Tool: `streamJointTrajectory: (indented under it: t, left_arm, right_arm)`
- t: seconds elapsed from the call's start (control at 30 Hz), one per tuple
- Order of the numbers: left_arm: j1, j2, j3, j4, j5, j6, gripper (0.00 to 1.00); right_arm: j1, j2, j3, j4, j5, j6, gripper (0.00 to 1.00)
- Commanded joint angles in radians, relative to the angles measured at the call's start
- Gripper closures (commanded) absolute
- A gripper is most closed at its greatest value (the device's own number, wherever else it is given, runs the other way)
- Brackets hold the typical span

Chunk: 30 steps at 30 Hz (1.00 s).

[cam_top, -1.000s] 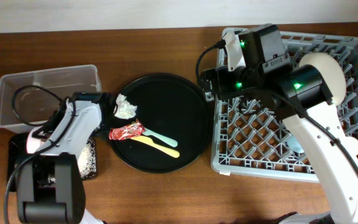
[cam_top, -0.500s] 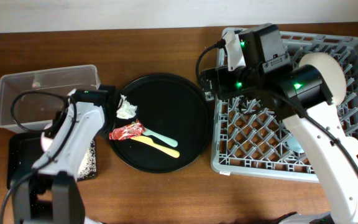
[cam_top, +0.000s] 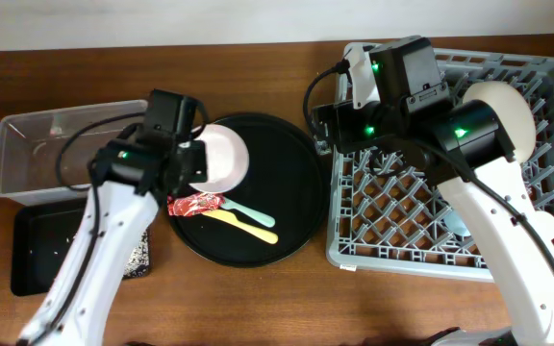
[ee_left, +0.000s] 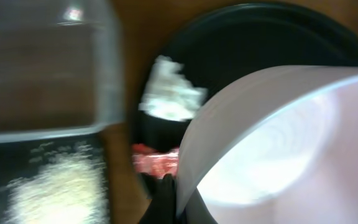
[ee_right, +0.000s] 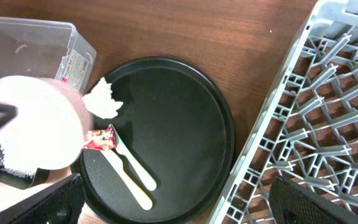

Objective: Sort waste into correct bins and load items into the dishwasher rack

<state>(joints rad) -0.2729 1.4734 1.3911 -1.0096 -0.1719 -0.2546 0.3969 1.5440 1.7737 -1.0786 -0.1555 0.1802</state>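
Observation:
My left gripper is holding the bowl [cam_top: 219, 159] and next needs to carry it across to its right in the overhead view, lower it onto the round tray's bare middle [cam_top: 271, 183] and let go.
My left gripper [cam_top: 192, 165] is shut on the rim of the small pinkish-white bowl [cam_top: 219, 159] and holds it over the left edge of the round black tray [cam_top: 291, 183]. In the left wrist view the bowl [ee_left: 278, 143] fills the right side, with my gripper [ee_left: 178, 194] pinching its rim. The crumpled white tissue [ee_left: 169, 99] and the red wrapper [cam_top: 192, 203] lie on the round tray beside it. The mint spoon [cam_top: 250, 213] and the yellow spoon [cam_top: 243, 227] lie next to the wrapper. My right gripper [ee_right: 180, 202] is open and empty above the tray's right edge.
The clear tub [cam_top: 65, 144] stands at the far left. In front of it is the black rectangular tray [cam_top: 41, 252] holding rice grains [cam_top: 138, 252]. The grey rack [cam_top: 421, 207] fills the right, with the cream plate [cam_top: 508, 106] upright in it and a light blue cup [cam_top: 457, 223] partly hidden.
My left arm has swung from the black rectangular tray up and right with the bowl. The bowl now covers the tissue in the overhead view. The right arm has not moved.

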Motion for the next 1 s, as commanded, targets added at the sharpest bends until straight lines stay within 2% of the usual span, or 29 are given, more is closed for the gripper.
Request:
streamJointTrajectory:
  t: [0.0, 0.13, 0.27, 0.4, 0.43, 0.47, 0.57, 0.73, 0.83, 0.97]
  left_arm:
    - [0.000, 0.118, -0.039, 0.070, 0.277, 0.059, 1.00]
    - [-0.011, 0.271, -0.065, 0.179, 0.467, 0.144, 0.97]
    - [-0.037, 0.365, -0.065, 0.224, 0.468, 0.149, 0.91]
    - [-0.043, 0.393, -0.064, 0.239, 0.468, 0.149, 0.64]
    - [-0.041, 0.391, -0.060, 0.238, 0.468, 0.149, 0.50]
    - [-0.038, 0.386, -0.049, 0.232, 0.468, 0.149, 0.46]
    - [0.002, 0.349, 0.029, 0.158, 0.457, 0.152, 0.40]
    - [0.149, 0.242, 0.220, -0.045, 0.358, 0.152, 0.38]
    - [0.254, 0.168, 0.311, -0.127, 0.355, 0.151, 0.36]
    - [0.385, 0.046, 0.369, -0.179, 0.355, 0.151, 0.30]
  right_arm:
    - [-0.019, 0.001, 0.003, -0.004, 0.021, 0.032, 0.02]
    - [-0.077, 0.001, 0.003, -0.018, 0.020, 0.046, 0.02]
    - [-0.084, 0.002, 0.003, -0.056, 0.020, 0.045, 0.02]
    - [-0.083, 0.021, -0.007, -0.086, 0.020, 0.042, 0.02]
    - [-0.083, 0.033, -0.011, -0.091, 0.020, 0.042, 0.02]
    - [-0.083, 0.048, -0.015, -0.098, 0.016, 0.042, 0.02]
    - [-0.083, 0.105, -0.029, -0.115, -0.026, 0.042, 0.01]
    - [-0.056, 0.218, -0.052, -0.115, -0.103, 0.039, 0.14]
    - [-0.009, 0.302, -0.057, -0.112, -0.103, 0.012, 0.19]
    - [0.071, 0.426, -0.057, -0.095, -0.102, -0.047, 0.20]
